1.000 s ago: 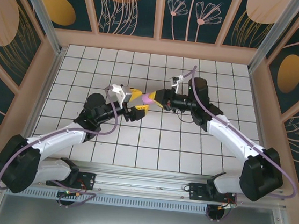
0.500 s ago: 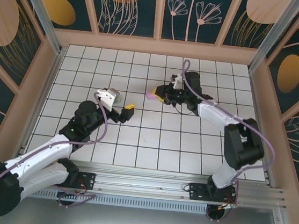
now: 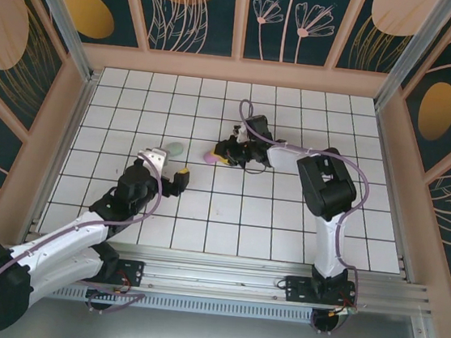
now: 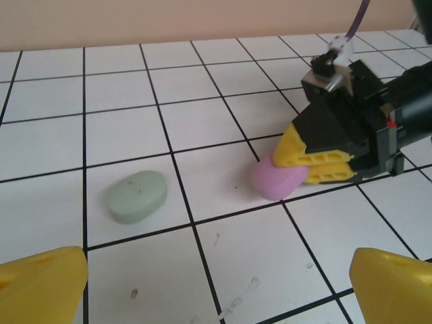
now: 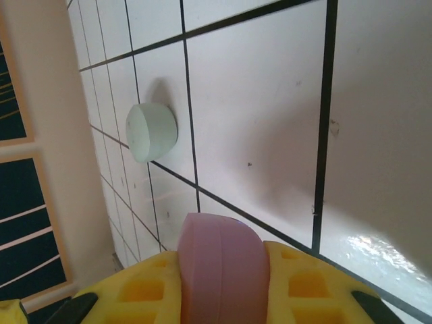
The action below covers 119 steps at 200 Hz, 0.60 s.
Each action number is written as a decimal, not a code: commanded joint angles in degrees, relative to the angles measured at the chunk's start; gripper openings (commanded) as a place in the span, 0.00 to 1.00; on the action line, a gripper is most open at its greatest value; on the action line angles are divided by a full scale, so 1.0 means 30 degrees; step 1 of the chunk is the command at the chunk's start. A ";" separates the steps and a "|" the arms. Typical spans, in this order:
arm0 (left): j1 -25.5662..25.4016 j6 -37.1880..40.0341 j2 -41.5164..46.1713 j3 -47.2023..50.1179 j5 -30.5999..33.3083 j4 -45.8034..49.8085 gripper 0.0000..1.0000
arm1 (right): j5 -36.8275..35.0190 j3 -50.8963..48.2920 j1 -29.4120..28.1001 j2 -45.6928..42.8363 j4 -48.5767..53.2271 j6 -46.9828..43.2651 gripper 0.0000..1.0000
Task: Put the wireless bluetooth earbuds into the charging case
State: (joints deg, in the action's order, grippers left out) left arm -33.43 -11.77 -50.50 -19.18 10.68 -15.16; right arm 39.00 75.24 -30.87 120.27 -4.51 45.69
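Note:
Next, my right gripper moves away from the mint-green case and down to the tiles beneath its wrist. It releases the purple-pink case there, since those tiles lie clear.
My right gripper [image 3: 220, 155] is shut on a purple-pink oval case [image 3: 208, 156], holding it edge-on between the yellow fingers [image 5: 135, 290] low over the tiles; the case [image 5: 221, 270] is closed. In the left wrist view the purple-pink case [image 4: 279, 181] touches the floor in the right gripper [image 4: 289, 169]. A mint-green oval case [image 3: 176, 148] lies closed and free on a tile to its left, also the mint-green case [image 4: 136, 196] [image 5: 152, 131]. My left gripper [image 3: 180, 177] stands open and empty near the mint case, left gripper [image 4: 216, 283]. The earbuds are out of view.
White tiled floor [image 3: 269, 215] with dark grout, boxed in by pale wooden walls [image 3: 237, 71] at the back and sides. The right arm [image 3: 326, 180] folds back sharply over the middle right tiles.
The left arm has pulled back toward the near left, uncovering the mint-green case. The right gripper has carried the purple-pink case left and down to the floor.

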 commanded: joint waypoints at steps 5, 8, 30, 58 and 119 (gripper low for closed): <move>-0.0027 -0.0848 -0.0055 0.0488 0.0425 -0.0680 0.99 | -0.0814 -0.0812 0.0846 -0.0585 0.0027 -0.0979 0.03; -0.0031 -0.0833 -0.0069 0.0561 0.0425 -0.0776 0.98 | -0.0902 -0.0950 0.0929 -0.0610 0.0053 -0.1079 0.03; -0.0024 -0.0940 -0.0424 0.0856 0.0396 -0.1496 0.99 | -0.1725 -0.1596 0.1441 -0.0779 0.0445 -0.1715 0.03; -0.0034 -0.0940 -0.1013 0.0539 0.0251 -0.1835 0.99 | -0.2163 -0.1533 0.1626 -0.0628 0.0751 -0.2152 0.05; -0.0034 -0.0562 -0.1084 0.0480 0.0381 -0.1701 0.98 | -0.4497 -0.0911 0.1676 -0.1076 0.2923 -0.3443 0.29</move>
State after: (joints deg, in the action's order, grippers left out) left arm -33.43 -13.63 -54.13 -17.23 11.03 -18.04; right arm 32.45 72.07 -26.02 118.85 -2.55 38.85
